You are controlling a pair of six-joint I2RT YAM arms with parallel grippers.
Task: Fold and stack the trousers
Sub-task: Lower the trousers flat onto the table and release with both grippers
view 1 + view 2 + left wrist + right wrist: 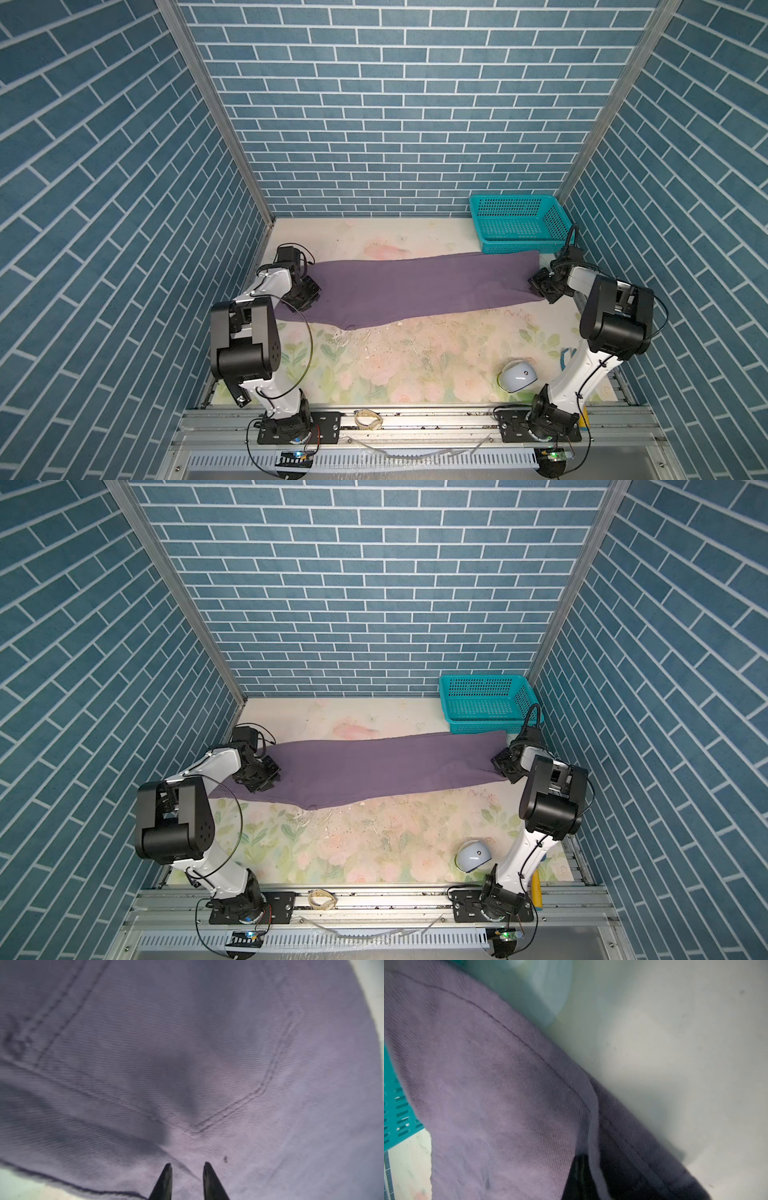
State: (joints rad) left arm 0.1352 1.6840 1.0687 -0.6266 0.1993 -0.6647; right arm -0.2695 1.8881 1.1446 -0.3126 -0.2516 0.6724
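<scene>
My right gripper will next pull the hem of the trousers back onto bare tabletop, away from the basket crowding the trousers' end, and let go, because that tabletop is behind it.
The dusty-purple trousers [415, 291] [382, 766] lie stretched in a long band across the middle of the table in both top views. My left gripper [311, 293] [268, 778] hovers over their left end. In the left wrist view its two fingertips [188, 1164] stand a little apart above the cloth [187, 1053] with nothing pinched between them, near a stitched pocket. My right gripper [540, 286] [502, 766] is at the right end. In the right wrist view it [588, 1157] is shut on the hem, and the fabric [488, 1084] drapes over one finger.
A teal perforated basket [519, 220] [486, 700] [396, 1109] stands at the back right, just behind the trousers' right end. A white dome-shaped object [518, 376] sits near the right arm's base. A rubber-band loop [368, 417] lies on the front rail.
</scene>
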